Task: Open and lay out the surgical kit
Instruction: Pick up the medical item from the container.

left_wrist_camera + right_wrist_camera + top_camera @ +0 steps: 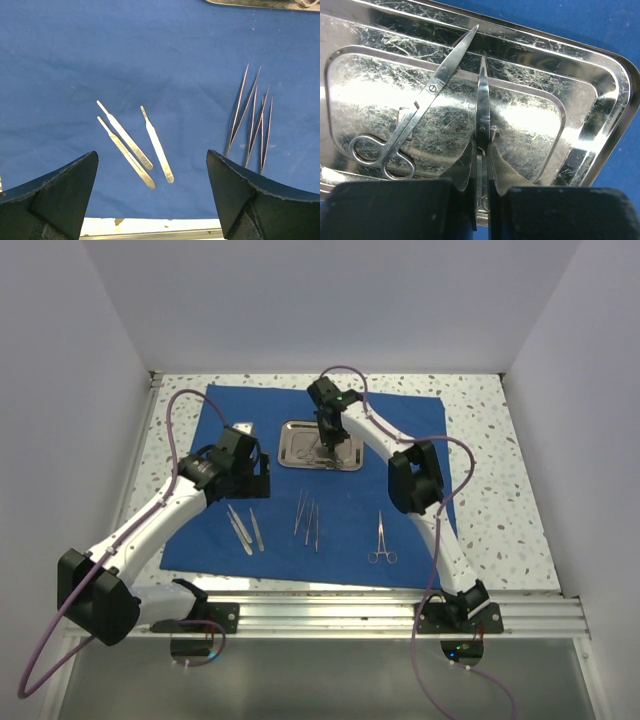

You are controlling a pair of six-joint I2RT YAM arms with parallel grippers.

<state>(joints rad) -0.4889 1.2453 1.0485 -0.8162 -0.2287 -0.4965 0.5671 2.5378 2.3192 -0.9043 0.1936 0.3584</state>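
Note:
My right gripper rises off the tray next, moves back, and comes down beside the clamp, away from the tweezers, where the cloth is bare.
The royal-blue cloth [350, 530] lies spread flat on the table, with the steel tray [290, 462] at its far middle. In the tray, my right gripper [483, 155] is shut on a thin pair of scissors [483, 100] standing on edge, point away from me. A second pair of scissors [415, 120] lies flat in the tray [600, 100] to the left. My left gripper [152, 175] hangs open over the cloth [75, 60], above three flat silver handles [125, 142] with nothing between its fingers. From above, the right gripper [325, 440] is over the tray and the left gripper [255, 480] is to its left.
Thin pointed tweezers [250, 122] lie on the cloth right of the handles, also visible from above [308, 520]. A ring-handled clamp [382, 540] lies further right. The speckled table [490, 440] surrounds the cloth, and a metal rail [400, 610] runs along the near edge.

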